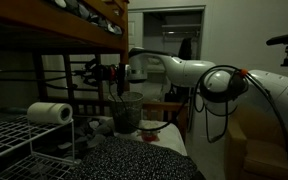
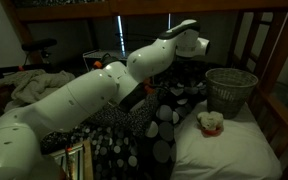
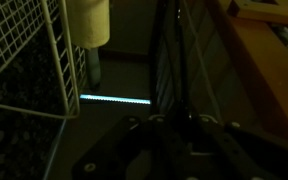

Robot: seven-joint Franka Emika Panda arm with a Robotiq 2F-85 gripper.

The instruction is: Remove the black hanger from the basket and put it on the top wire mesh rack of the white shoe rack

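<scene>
My gripper will next turn and move toward the top wire mesh rack (image 1: 4, 128) to let go of the hanger, because that rack is to my gripper's left in the wrist view.
The grey mesh basket (image 1: 127, 112) stands on the bed and shows in both exterior views (image 2: 231, 92). My gripper (image 1: 119, 86) is off to one side of it, higher than its rim. In the dark wrist view the fingers (image 3: 169, 124) close round thin black bars of the black hanger (image 3: 170, 60), which run up from between them. The hanger (image 1: 92, 70) sticks out beside the gripper, away from the basket. The white shoe rack (image 1: 14, 145) stands well away from the basket, and its top wire mesh rack (image 1: 4, 128) is level with the basket's rim. The rack's grid also shows in the wrist view (image 3: 24, 60). In an exterior view my arm hides the gripper.
A paper roll (image 1: 50, 113) lies on the top shelf (image 3: 89, 20). The wooden bunk bed frame (image 1: 54, 35) runs close overhead and beside (image 3: 269, 60). A spotted blanket (image 2: 134, 130) and a small soft toy (image 2: 211, 122) lie on the mattress.
</scene>
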